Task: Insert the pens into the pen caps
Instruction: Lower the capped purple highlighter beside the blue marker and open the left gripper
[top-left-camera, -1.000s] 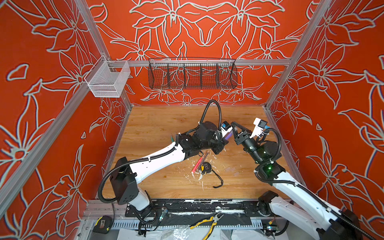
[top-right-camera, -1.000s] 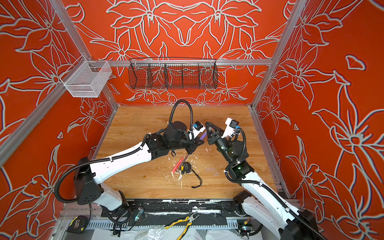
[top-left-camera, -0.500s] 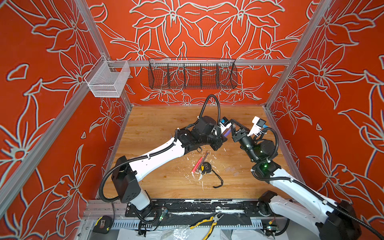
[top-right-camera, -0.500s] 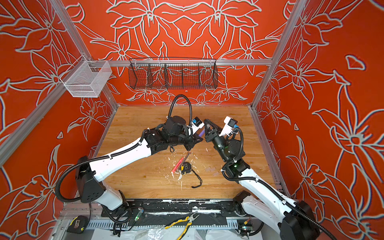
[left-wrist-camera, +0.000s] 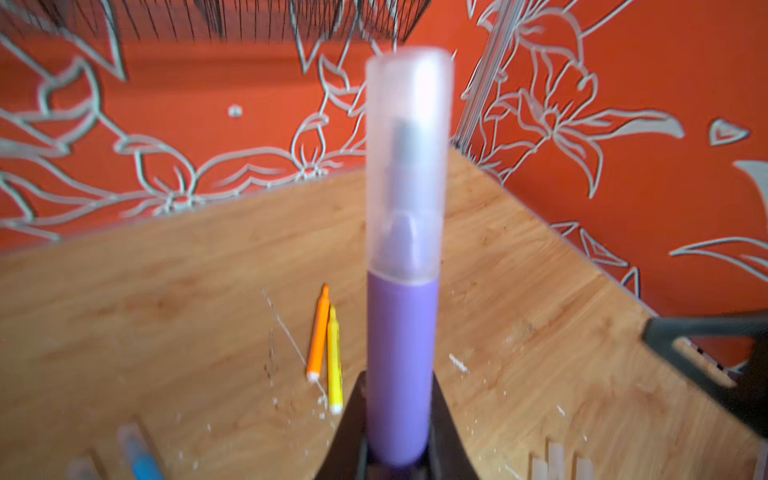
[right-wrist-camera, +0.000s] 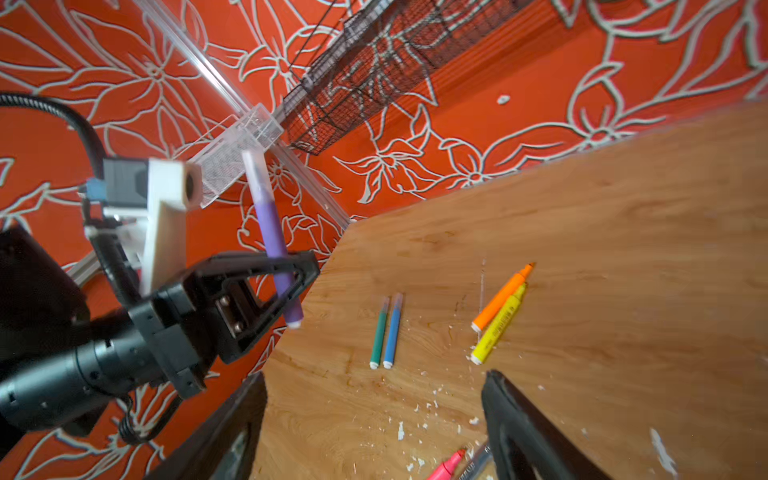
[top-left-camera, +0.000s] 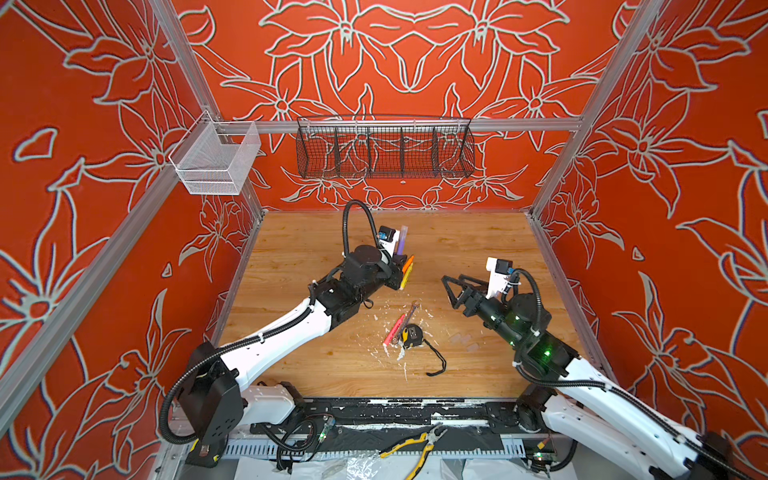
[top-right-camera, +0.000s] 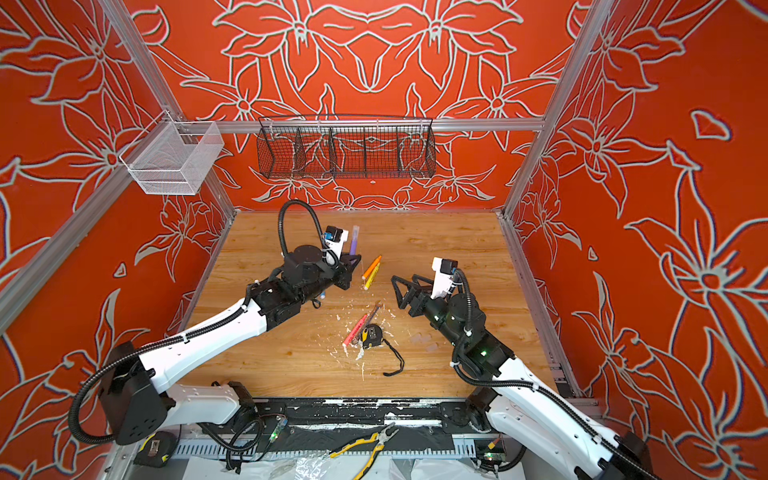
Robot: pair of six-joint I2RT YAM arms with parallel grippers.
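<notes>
The left gripper tilts downward next and brings the purple pen [left-wrist-camera: 401, 353] down. It then releases the pen on bare wood [left-wrist-camera: 197, 456] beside the blue pen, since that spot lies below the gripper.
My left gripper [left-wrist-camera: 400, 399] is shut on the lower barrel of the purple pen [left-wrist-camera: 401, 353], which stands upright above the table with a clear pen cap [left-wrist-camera: 409, 158] seated over its tip. Both top views show this pen [top-left-camera: 401, 245] [top-right-camera: 353, 243] near the table's middle back. My right gripper [top-left-camera: 451, 293] [right-wrist-camera: 374, 395] hangs open and empty, apart to the right. Orange [top-right-camera: 372, 267] and yellow [top-right-camera: 371, 277] pens lie side by side between the grippers. Green [right-wrist-camera: 380, 332] and blue [right-wrist-camera: 393, 330] pens lie under the left arm. A pink pen [top-left-camera: 394, 329] lies mid-table. Loose caps [left-wrist-camera: 552, 461] lie faint on the wood.
A grey wrench [top-left-camera: 409, 311] and a tape measure [top-left-camera: 411, 334] with a black strap lie beside the pink pen among white flecks. A black wire basket [top-left-camera: 384, 151] and a white mesh basket [top-left-camera: 216, 160] hang on the walls. Pliers [top-left-camera: 415, 449] lie off the front edge.
My right gripper has opened and drawn back to the front, away from the purple pen. My left gripper has carried the capped pen a little back and left.
</notes>
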